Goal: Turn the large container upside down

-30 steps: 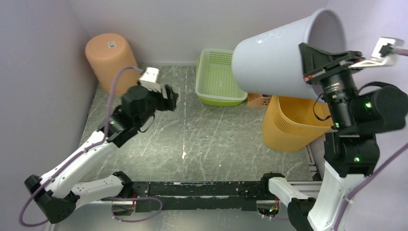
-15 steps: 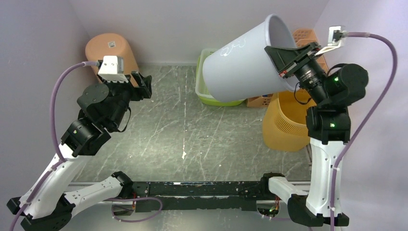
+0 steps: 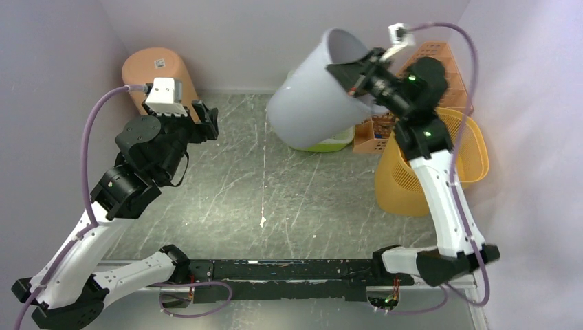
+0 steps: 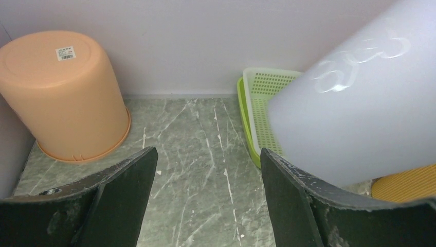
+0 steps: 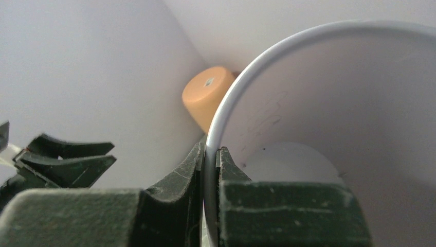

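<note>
The bucket's opening points up, so the bucket goes down to the left in the top view with my right gripper next and turns rim-down onto the bare tabletop for release.
The large container is a pale lavender-white bucket (image 3: 309, 103) that hangs tilted in the air over the back of the table. Its mouth points up and to the right, its base down and to the left. My right gripper (image 3: 355, 77) is shut on its rim, one finger inside and one outside; the right wrist view shows the thin rim pinched in the gripper (image 5: 211, 154) and the bucket's inside (image 5: 334, 103). My left gripper (image 3: 206, 121) stands open and empty at the left, apart from the bucket. The left wrist view shows the bucket's wall (image 4: 360, 103) beyond the gripper (image 4: 208, 195).
An upside-down orange bucket (image 3: 157, 79) stands in the back left corner. A green basket (image 3: 323, 144) lies partly under the held bucket. A yellow mesh basket (image 3: 412, 182) and orange crates (image 3: 440, 58) crowd the back right. Walls close in on three sides.
The right arm has swung the bucket leftward and down over the green basket, turning its mouth more toward the back. The left arm pulled back to the left and up.
</note>
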